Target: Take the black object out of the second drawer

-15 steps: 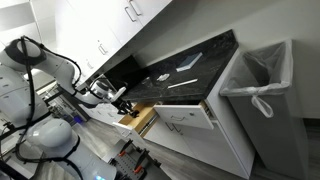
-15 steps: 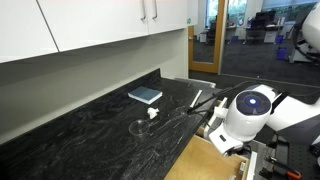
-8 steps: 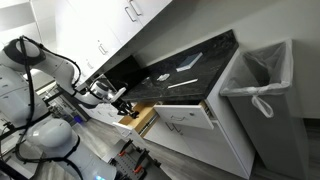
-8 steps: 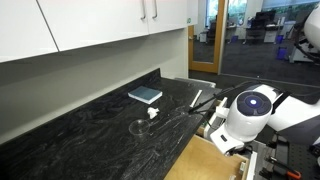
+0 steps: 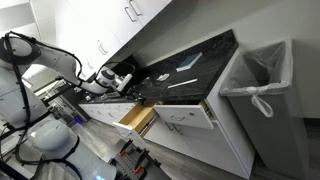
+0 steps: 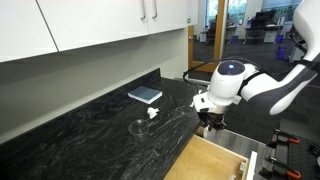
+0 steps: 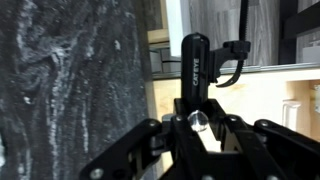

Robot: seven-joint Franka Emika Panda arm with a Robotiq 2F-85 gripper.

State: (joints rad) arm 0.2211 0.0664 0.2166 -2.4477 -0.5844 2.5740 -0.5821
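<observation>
My gripper lifts outward next, then lowers onto the bare part of the counter beside the small white items to release the black object.
My gripper point(image 7: 196, 108) is shut on the black object point(image 7: 195, 62), a slim black tool with a curved clip, which sticks out beyond the fingers. In both exterior views the gripper point(image 6: 207, 117) point(image 5: 130, 82) hangs above the black stone counter's front edge, clear of the second drawer. The second drawer point(image 6: 212, 160) point(image 5: 139, 119) stands pulled open below, with its tan wooden inside showing; part of it shows in the wrist view point(image 7: 265, 95). The black object shows as a small dark shape under the fingers point(image 6: 209, 124).
A wider white drawer with a bar handle point(image 5: 186, 116) is open beside the narrow one. A blue book point(image 6: 145, 95) and small white items point(image 6: 152, 113) lie on the counter point(image 6: 90, 135). A grey bin with a liner point(image 5: 262, 85) stands at the counter's end. Upper cabinets point(image 6: 90, 25) hang above.
The arm has risen out of the open drawer and moved over the counter's edge, with the black object held in the gripper.
</observation>
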